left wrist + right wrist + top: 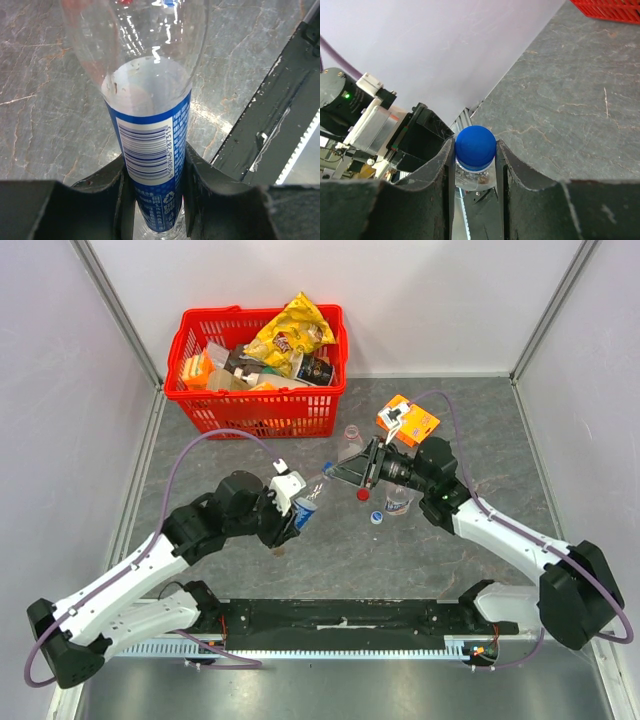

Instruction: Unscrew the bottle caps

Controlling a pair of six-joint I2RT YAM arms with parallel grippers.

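The bottle goes up toward the right in the top view in my left gripper next, for release over the bare table, since my right gripper sits at its neck.
My left gripper (297, 508) is shut on the blue-labelled clear bottle (308, 502) and holds it tilted above the table, neck pointing toward the right arm. In the left wrist view the fingers (112, 192) clamp the label (152, 150) on both sides. My right gripper (333, 472) is shut on this bottle's blue cap (475, 145), which sits between its fingers (440, 172) at the bottle neck. A red cap (363, 494) and a pale cap (377, 517) lie loose on the table. Two other clear bottles stand nearby, one (398, 502) under the right arm, one (350, 438) further back.
A red basket (330, 415) full of snack packs stands at the back. An orange box (407, 420) lies right of it, behind the right wrist. White walls close the sides and back. A black rail (340, 618) runs along the near edge.
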